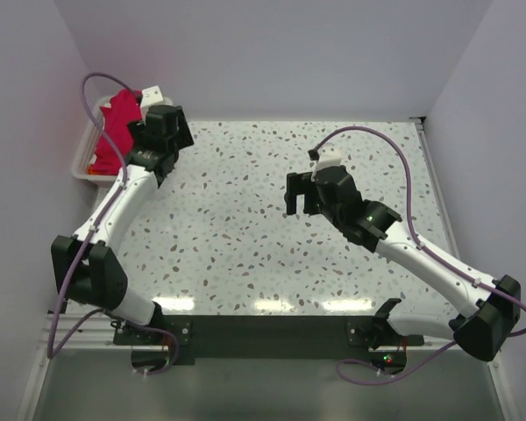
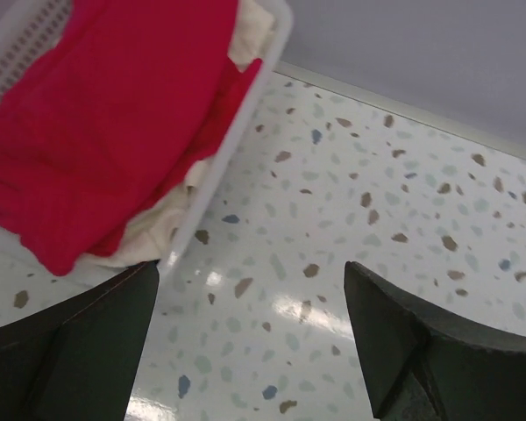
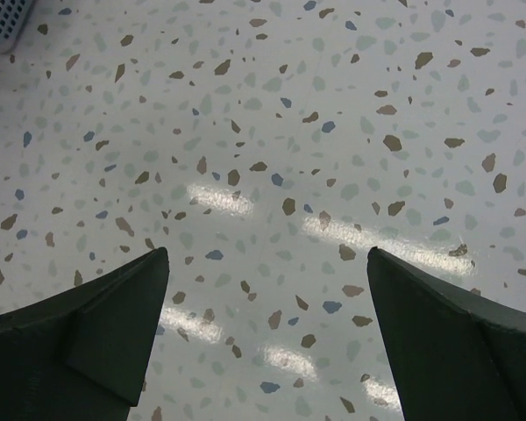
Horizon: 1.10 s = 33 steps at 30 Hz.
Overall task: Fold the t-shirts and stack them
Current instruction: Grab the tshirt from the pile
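Observation:
The red t-shirt's near part lies uppermost, below my left gripper and to its left in the top view, so I will move that way and down onto it.
A crimson-red t-shirt (image 2: 105, 114) lies bunched in the white plastic tray (image 2: 232, 145) at the table's far left, on top of a cream-white t-shirt (image 2: 149, 232). The red t-shirt (image 1: 118, 132) also shows in the top view, with a bit of orange fabric (image 1: 97, 166) at the tray's near end. My left gripper (image 2: 254, 294) is open and empty, hovering just right of the tray's corner; it shows in the top view (image 1: 158, 140) too. My right gripper (image 3: 267, 281) is open and empty above bare speckled tabletop near the middle (image 1: 302, 195).
The tray (image 1: 81, 162) sits against the left wall at the far left corner. White walls close the table at the back and both sides. A corner of the tray (image 3: 4, 22) shows at the top left of the right wrist view.

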Motion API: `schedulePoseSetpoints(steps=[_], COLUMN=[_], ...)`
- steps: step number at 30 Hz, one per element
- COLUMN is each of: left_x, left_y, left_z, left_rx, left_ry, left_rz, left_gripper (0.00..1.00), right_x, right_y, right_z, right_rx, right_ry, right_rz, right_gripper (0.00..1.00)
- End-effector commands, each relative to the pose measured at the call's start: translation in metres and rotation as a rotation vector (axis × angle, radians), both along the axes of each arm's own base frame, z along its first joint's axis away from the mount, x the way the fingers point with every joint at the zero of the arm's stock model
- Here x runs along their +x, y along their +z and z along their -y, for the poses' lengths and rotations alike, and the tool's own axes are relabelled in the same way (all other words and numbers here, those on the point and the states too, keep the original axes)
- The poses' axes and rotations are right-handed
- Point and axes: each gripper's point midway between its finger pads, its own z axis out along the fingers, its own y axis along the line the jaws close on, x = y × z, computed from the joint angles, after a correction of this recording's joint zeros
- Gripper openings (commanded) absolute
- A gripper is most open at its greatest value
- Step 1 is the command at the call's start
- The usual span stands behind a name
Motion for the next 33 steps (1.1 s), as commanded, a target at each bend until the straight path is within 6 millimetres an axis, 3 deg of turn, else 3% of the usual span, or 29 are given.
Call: schedulePoseSetpoints(steps=[1,3,4,8,9,10,15,18,20,25,27,30,33], left_x=[0.019,0.025,0.028,0.041,0.045,0.043,0.055,0.061,0.062,0.066,0.067,0.063,0.058], left_y=[0.006,-0.002,-0.021,-0.056,-0.074,-0.077,-0.107,-0.113,-0.114,-0.097,-0.077,-0.054,-0.024], left_z=[-0.064,-0.095,-0.116,-0.146,-0.146,-0.164,-0.184,-0.188,-0.188,-0.179,-0.174,-0.169,-0.162], left_rx=[0.103,0.115,0.127,0.114,0.128,0.142,0.170,0.172,0.159,0.110,0.084,0.060,0.029], left_ry=[0.251,0.331,0.386,0.452,0.453,0.503,0.514,0.500,0.484,0.444,0.421,0.405,0.375], left_rz=[0.028,0.005,-0.039,-0.096,-0.138,-0.148,-0.210,-0.216,-0.212,-0.165,-0.119,-0.088,-0.029], left_gripper=[0.91,0.86,0.86,0.84,0.83,0.83,0.82,0.80,0.73,0.31,0.15,0.00,0.00], right_x=[0.004,0.005,0.005,0.004,0.003,0.003,-0.002,-0.003,-0.003,-0.003,-0.004,-0.004,-0.004], right_y=[0.001,0.000,-0.001,-0.003,-0.004,-0.004,-0.004,-0.003,-0.004,-0.004,-0.003,-0.003,-0.002], right_z=[0.006,0.006,0.005,0.003,0.002,0.002,-0.002,-0.002,-0.002,-0.002,-0.002,-0.001,0.000], right_rx=[-0.029,-0.035,-0.034,-0.035,-0.037,-0.038,-0.026,-0.024,-0.021,-0.020,-0.018,-0.018,-0.018], right_ry=[-0.019,-0.019,-0.015,0.004,0.007,0.009,0.041,0.044,0.045,0.044,0.043,0.045,0.040], right_rz=[0.017,0.015,0.012,0.000,-0.002,-0.003,-0.011,-0.013,-0.015,-0.017,-0.016,-0.016,-0.012], right_gripper=[0.99,0.99,0.99,0.99,0.99,0.99,0.99,0.99,0.99,0.99,0.99,0.99,0.99])
